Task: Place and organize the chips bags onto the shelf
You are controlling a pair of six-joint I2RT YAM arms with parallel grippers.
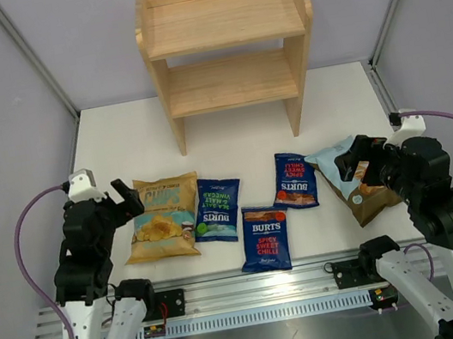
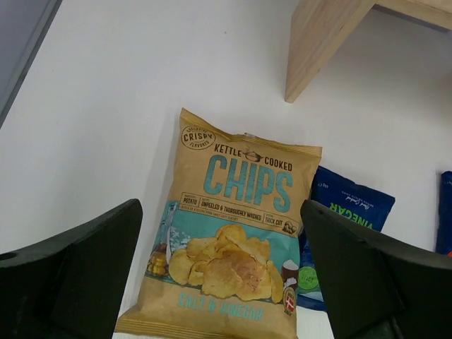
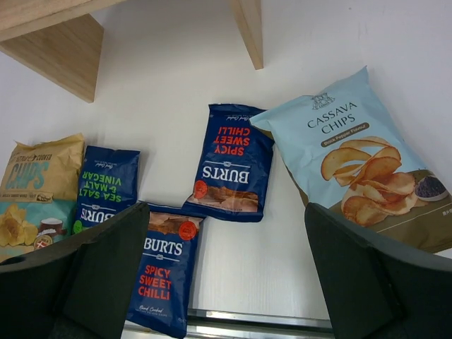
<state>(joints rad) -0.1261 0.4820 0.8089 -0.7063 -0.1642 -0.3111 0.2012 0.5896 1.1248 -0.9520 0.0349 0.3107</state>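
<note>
My left gripper moves to the right in the top view next, then goes down to the green-lettered Burts bag (image 1: 217, 209) beside the tan bag (image 1: 162, 215).
The wooden shelf (image 1: 228, 47) stands at the back of the table with both tiers bare. Five chips bags lie flat in a row in front of it: a tan CHIPS bag (image 1: 162, 215) (image 2: 236, 233), a green-lettered Burts bag (image 1: 217, 209), two red-lettered Burts bags (image 1: 265, 237) (image 1: 295, 179), and a light-blue-and-brown cassava bag (image 1: 361, 195) (image 3: 360, 155). My left gripper (image 1: 123, 200) (image 2: 220, 208) is open and empty above the tan bag. My right gripper (image 1: 355, 157) (image 3: 226, 212) is open and empty, hovering between the Burts bags and the cassava bag.
A metal rail (image 1: 264, 289) runs along the table's near edge by the arm bases. Grey walls enclose both sides. The shelf's front legs (image 2: 318, 42) (image 3: 248, 28) stand on the white table (image 1: 236, 124) behind the bags.
</note>
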